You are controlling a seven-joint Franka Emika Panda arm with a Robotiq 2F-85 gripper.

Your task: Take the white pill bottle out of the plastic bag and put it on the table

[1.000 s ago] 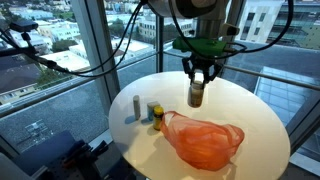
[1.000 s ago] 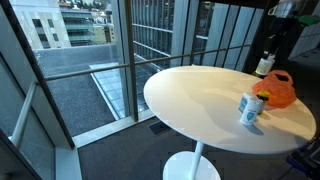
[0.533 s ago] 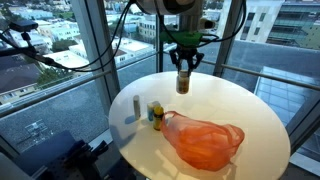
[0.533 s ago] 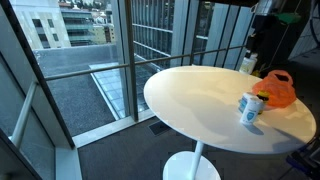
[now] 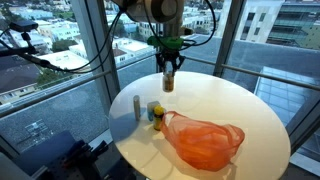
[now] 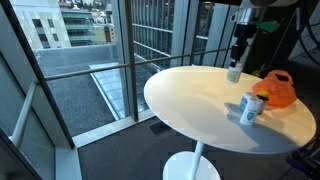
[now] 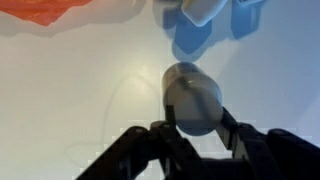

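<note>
I will next move my gripper down and toward the right in the wrist view, to the clear tabletop below beside the small containers, and release the bottle [image 5: 168,82].
My gripper [image 5: 168,72] is shut on the white pill bottle [image 5: 168,82] and holds it well above the far part of the round white table [image 5: 230,105]. In another exterior view the bottle [image 6: 234,72] hangs over the table's far edge under the gripper [image 6: 238,58]. In the wrist view the bottle [image 7: 193,98] sits between my two fingers [image 7: 196,125], seen end-on. The orange plastic bag [image 5: 203,139] lies on the near side of the table, apart from the gripper; it also shows in an exterior view [image 6: 278,88] and the wrist view [image 7: 70,10].
A white bottle [image 5: 136,108] and small coloured containers [image 5: 156,114] stand on the table beside the bag. A white cup-like container [image 6: 249,108] stands near the bag. Window glass and railing surround the table.
The gripper has carried the pill bottle away from above the bag toward the far side of the table and lowered it.
</note>
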